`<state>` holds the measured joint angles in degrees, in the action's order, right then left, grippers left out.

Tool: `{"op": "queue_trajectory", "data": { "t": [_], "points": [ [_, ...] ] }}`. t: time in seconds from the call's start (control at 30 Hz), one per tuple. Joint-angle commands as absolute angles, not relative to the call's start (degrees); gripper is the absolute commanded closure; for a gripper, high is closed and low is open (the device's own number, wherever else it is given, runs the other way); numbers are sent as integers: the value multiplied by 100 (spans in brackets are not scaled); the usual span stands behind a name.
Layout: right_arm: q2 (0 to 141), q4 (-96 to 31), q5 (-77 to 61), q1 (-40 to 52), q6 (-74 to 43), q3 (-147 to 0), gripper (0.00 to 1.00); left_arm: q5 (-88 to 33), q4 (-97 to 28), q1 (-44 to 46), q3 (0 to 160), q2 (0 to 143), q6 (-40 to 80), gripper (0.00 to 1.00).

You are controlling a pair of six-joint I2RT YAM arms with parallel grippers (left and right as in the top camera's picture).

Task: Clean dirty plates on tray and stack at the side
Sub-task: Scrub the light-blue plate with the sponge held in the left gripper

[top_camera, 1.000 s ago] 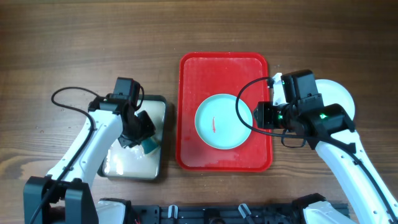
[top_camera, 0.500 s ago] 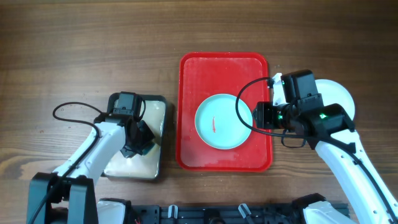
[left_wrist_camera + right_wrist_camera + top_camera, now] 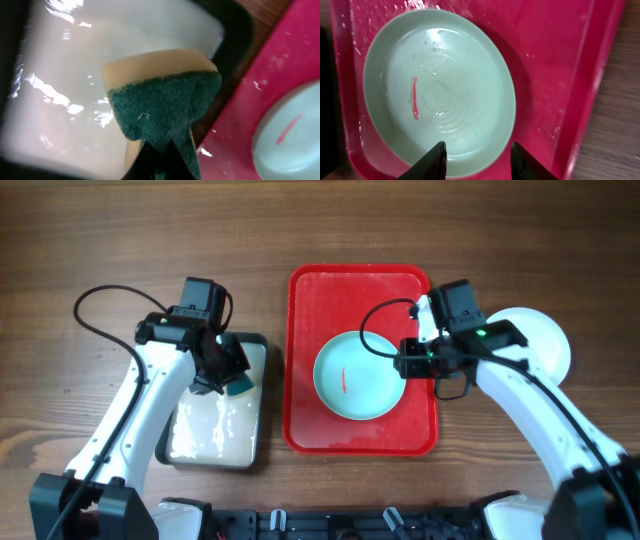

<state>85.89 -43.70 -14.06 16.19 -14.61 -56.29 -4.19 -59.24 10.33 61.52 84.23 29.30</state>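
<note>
The blue plate has red smears on it, so my left gripper should next carry the sponge (image 3: 162, 100) onto the plate to wipe it. Then it should move back over the white tray.
A pale blue plate (image 3: 357, 374) with a red smear lies in the red tray (image 3: 310, 310); it fills the right wrist view (image 3: 437, 90), and its edge shows in the left wrist view (image 3: 290, 135). A white plate (image 3: 545, 340) lies on the table right of the tray, partly hidden by my right arm. My right gripper (image 3: 408, 360) is open and empty over the blue plate's right rim (image 3: 479, 155). My left gripper (image 3: 232, 380) is shut on a yellow and green sponge (image 3: 162, 100), held above the cream tray (image 3: 215, 425).
The cream tray (image 3: 60, 75) with a dark rim holds shiny water and stands left of the red tray (image 3: 280, 65). Wet drops speckle the red tray (image 3: 560, 60). Bare wooden table lies behind and to the far left.
My left gripper has lifted the sponge up and toward the cream tray's far edge. My right gripper has moved left over the blue plate's rim.
</note>
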Motion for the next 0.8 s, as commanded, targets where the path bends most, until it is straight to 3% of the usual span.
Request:
{"op": "queue_trajectory", "data": {
  "t": [0.0,0.23,0.43,0.67,0.77],
  "points": [
    [9262,-4080,-1612,1584,-1361,-5666,59,-1197,-5507,1385,6324,8431,2696,96],
    [10018,-3704,-1507,1234,-1511,-5666,63,-1262,-4200,2477,6322,8687,2910,96],
    [10224,-3627,-1553,1199,-1516,-5603,95,-1476,-2816,3395,6322,9922,3087,96],
    [10256,-3494,-1551,1199,-1511,-5461,96,-1437,-2014,4073,6322,11030,3347,96],
    [10256,-3498,-1551,1199,-1500,-5461,96,-16,-2539,3981,6324,11087,3605,96]
  ]
}}
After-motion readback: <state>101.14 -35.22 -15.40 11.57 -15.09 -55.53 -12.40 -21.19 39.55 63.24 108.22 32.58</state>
